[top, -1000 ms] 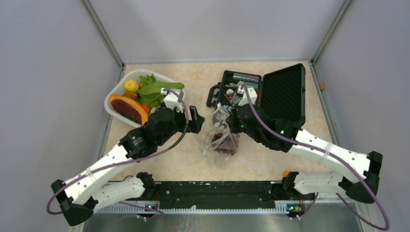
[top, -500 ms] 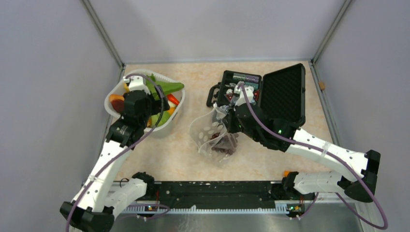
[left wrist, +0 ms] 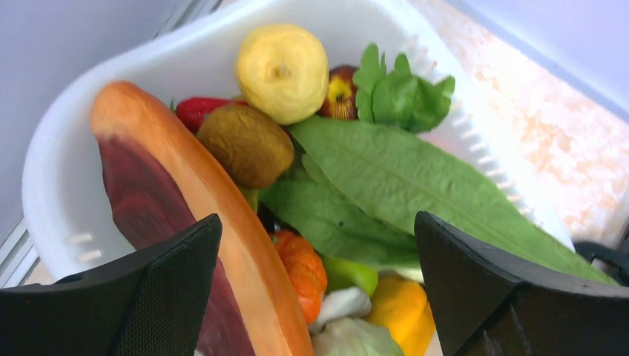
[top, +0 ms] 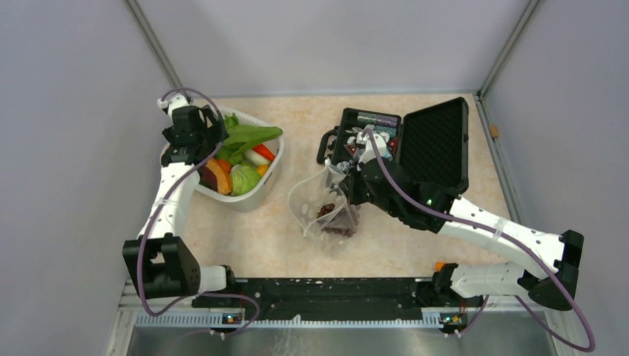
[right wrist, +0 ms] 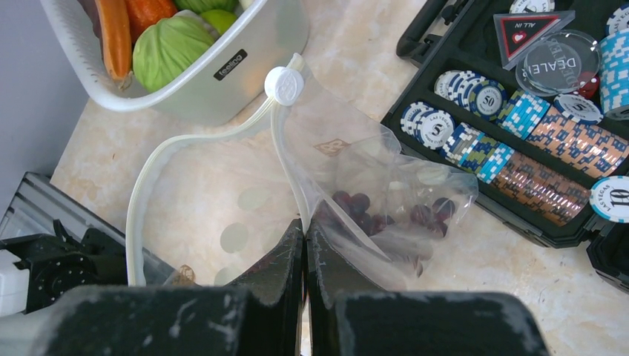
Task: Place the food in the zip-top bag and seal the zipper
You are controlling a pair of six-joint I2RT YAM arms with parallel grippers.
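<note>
The yellow lemon (left wrist: 282, 70) sits uncovered on the pile beyond the brown kiwi, so next my left gripper reaches down and outward, open fingers lowering around it.
The food lies in a white basket (top: 248, 202) at the back left: a round yellow fruit (left wrist: 282, 70), a brown kiwi (left wrist: 245, 144), long green leaves (left wrist: 400, 178), a small orange pumpkin (left wrist: 300, 267) and a big orange-rimmed fruit slice (left wrist: 170, 200). My left gripper (left wrist: 317, 219) hangs open over the basket's far left part (top: 199, 142), holding nothing. The zip-top bag (right wrist: 348, 159) stands mid-table (top: 315, 204), its mouth gaping, with dark grapes (right wrist: 363, 208) inside. My right gripper (right wrist: 305, 226) is shut on the mouth edge. The zipper (right wrist: 141, 200) curves round the opening, its white slider (right wrist: 284, 85) at the far end.
A black hard case (top: 371, 141) lies open just right of the bag, full of poker chips (right wrist: 519, 126), its foam lid (top: 434, 144) to the right. The basket touches the left wall rail. Grey walls enclose the table on three sides.
My left arm swung from beside the bag back and left to hang over the basket. The right gripper kept its grip, and the bag's mouth spread wider.
</note>
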